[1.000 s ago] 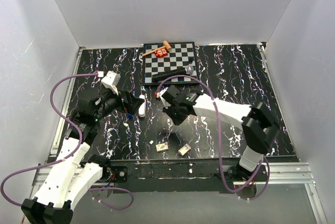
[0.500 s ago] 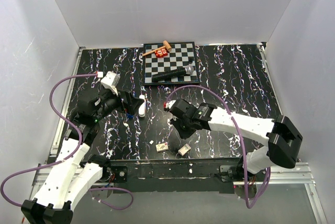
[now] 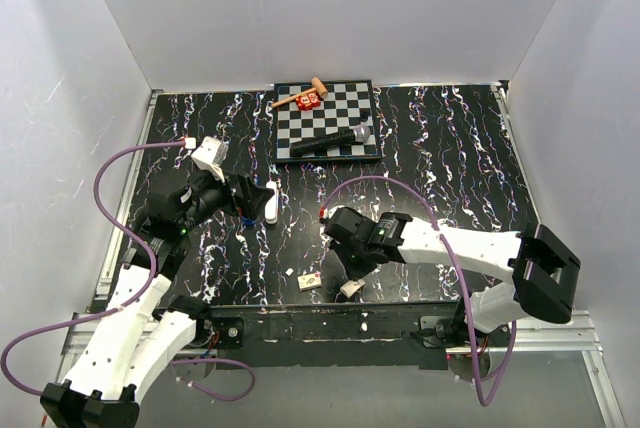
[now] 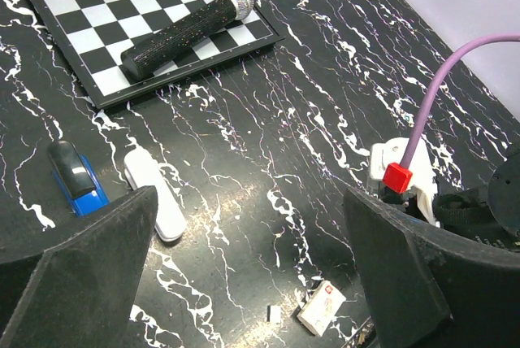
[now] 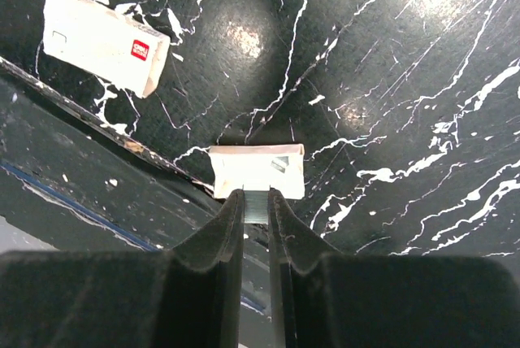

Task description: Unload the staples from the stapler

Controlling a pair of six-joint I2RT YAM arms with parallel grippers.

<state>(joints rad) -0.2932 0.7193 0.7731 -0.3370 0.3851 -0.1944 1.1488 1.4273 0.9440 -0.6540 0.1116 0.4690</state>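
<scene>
Next, my right gripper moves down onto the small white open box [image 3: 352, 288] [image 5: 257, 171] and releases the silvery strip of staples there, since the strip still hangs just above it.
The blue stapler [image 4: 77, 179] with its black end lies flat on the black marbled table, left of a slim white object [image 4: 154, 202]. In the top view the stapler [image 3: 245, 220] shows only as a blue speck beside my left arm. My left gripper [image 4: 252, 283] hovers over the table with its jaws wide apart and nothing between them. My right gripper [image 5: 256, 202] is shut on a short silvery strip of staples [image 5: 257, 208]. It holds the strip just over a small white open box [image 5: 257, 171] near the table's front edge [image 3: 349, 288].
A second small white box with a red label [image 5: 106, 41] lies left of the open one [image 3: 310, 280]. At the back, a chessboard [image 3: 325, 118] carries a black microphone [image 3: 332, 140], a wooden hammer [image 3: 300, 95] and a red block [image 3: 308, 100]. White walls enclose the table.
My right arm has swung from the middle of the table toward the front edge, carrying the staples down to the small open box. The left arm has not moved.
</scene>
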